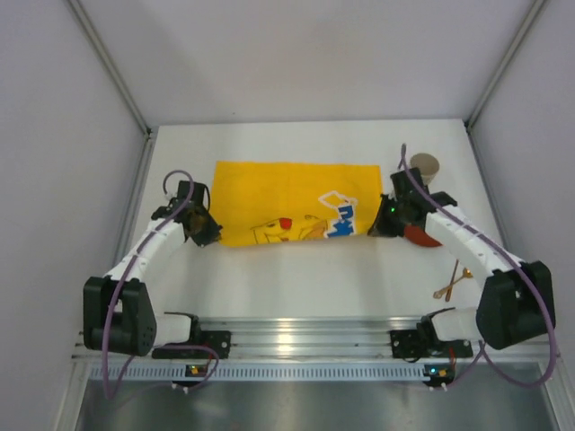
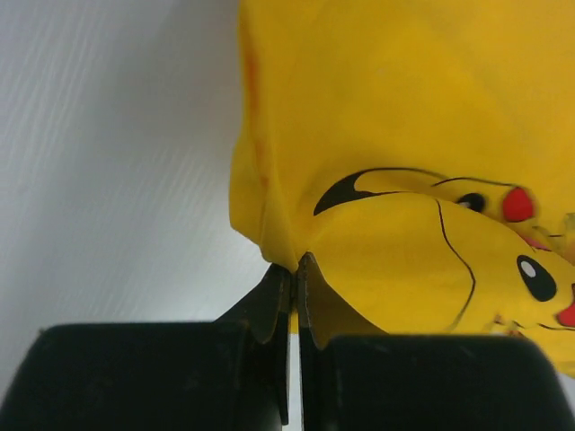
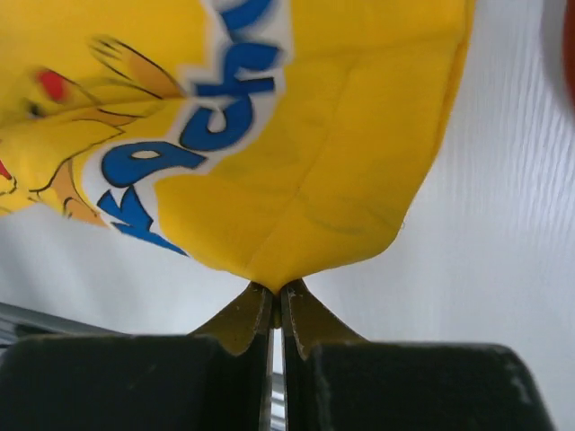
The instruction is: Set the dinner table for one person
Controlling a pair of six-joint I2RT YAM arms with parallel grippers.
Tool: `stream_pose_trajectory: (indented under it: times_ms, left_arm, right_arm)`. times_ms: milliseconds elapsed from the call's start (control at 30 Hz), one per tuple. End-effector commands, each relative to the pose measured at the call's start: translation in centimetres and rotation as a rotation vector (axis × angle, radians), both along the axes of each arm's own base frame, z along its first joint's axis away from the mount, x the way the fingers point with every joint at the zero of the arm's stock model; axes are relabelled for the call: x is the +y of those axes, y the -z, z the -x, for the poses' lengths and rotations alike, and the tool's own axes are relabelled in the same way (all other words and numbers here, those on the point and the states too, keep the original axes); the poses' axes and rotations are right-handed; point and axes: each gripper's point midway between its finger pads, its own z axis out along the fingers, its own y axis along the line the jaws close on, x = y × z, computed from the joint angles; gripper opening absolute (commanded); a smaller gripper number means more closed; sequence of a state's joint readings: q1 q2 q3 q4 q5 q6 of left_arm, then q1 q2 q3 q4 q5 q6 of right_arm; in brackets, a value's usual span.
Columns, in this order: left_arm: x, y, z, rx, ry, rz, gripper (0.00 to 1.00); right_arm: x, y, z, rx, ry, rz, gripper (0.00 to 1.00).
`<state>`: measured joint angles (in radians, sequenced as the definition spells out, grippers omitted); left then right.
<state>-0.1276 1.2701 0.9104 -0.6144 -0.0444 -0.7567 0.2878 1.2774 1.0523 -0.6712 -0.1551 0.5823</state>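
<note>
My left gripper will move back toward the silver bar and down to the white table next, as the mat's near edge is lifted.
A yellow Pikachu-printed cloth mat (image 1: 292, 202) lies across the middle of the white dinner table (image 1: 296, 278). My left gripper (image 1: 208, 235) is shut on the mat's near left corner (image 2: 269, 251). My right gripper (image 1: 375, 229) is shut on its near right corner (image 3: 269, 274). Both pinched corners are lifted a little off the table, and the cloth sags between them. The mat's far edge rests flat.
A tan cup (image 1: 424, 165) stands at the back right. A dark red plate or bowl (image 1: 419, 235) shows partly under my right arm. Gold cutlery (image 1: 454, 281) lies at the right near the front. A silver rail (image 1: 296, 337) runs along the near edge.
</note>
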Motion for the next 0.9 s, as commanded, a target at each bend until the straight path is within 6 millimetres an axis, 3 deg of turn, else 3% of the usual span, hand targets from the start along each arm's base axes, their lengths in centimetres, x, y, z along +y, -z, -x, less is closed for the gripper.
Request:
stream_pose_trajectory:
  times_ms: [0,100,367,433,467,500,533,567,667,833,867]
  left_arm:
    - [-0.2,2.2,1.6,0.058,-0.009,0.028,0.00]
    - [-0.1,3.1,3.0,0.112,0.016,0.019,0.00]
    - [-1.2,3.5,6.7,0.190,0.043,0.090,0.01]
    - [-1.5,3.0,7.6,0.196,0.047,0.116,0.19]
    - [-1.6,2.9,8.6,0.225,0.045,0.127,0.56]
    - [-2.2,2.4,9.0,0.228,0.058,0.159,0.72]
    - [-2.4,1.6,9.3,0.212,0.062,0.175,0.88]
    - [-2.7,0.8,9.3,0.195,0.064,0.193,0.98]
    - [-2.8,-1.7,8.7,0.121,0.078,0.197,0.98]
    - [-2.9,-4.3,6.1,0.041,0.117,0.178,0.98]
    - [-3.0,-4.5,5.8,0.038,0.123,0.181,0.98]
  right_arm:
    - [0.8,6.3,4.6,0.195,-0.042,0.001,0.00]
    - [0.4,8.9,6.8,0.266,-0.046,0.047,0.00]
    - [-1.8,10.1,10.4,0.399,-0.012,0.156,0.01]
    - [-2.2,10.1,10.8,0.416,-0.013,0.171,0.44]
    - [-2.5,9.8,10.9,0.419,-0.005,0.188,0.85]
    - [-2.7,9.5,10.9,0.417,-0.001,0.195,0.98]
    - [-2.7,9.2,10.8,0.408,0.004,0.198,1.00]
    - [-2.9,8.8,10.8,0.407,0.007,0.205,1.00]
    - [-2.8,6.2,9.0,0.315,0.020,0.204,1.00]
    - [-2.1,-1.7,3.3,0.017,0.045,0.157,1.00]
    - [-2.5,-4.4,1.3,-0.078,0.074,0.168,1.00]
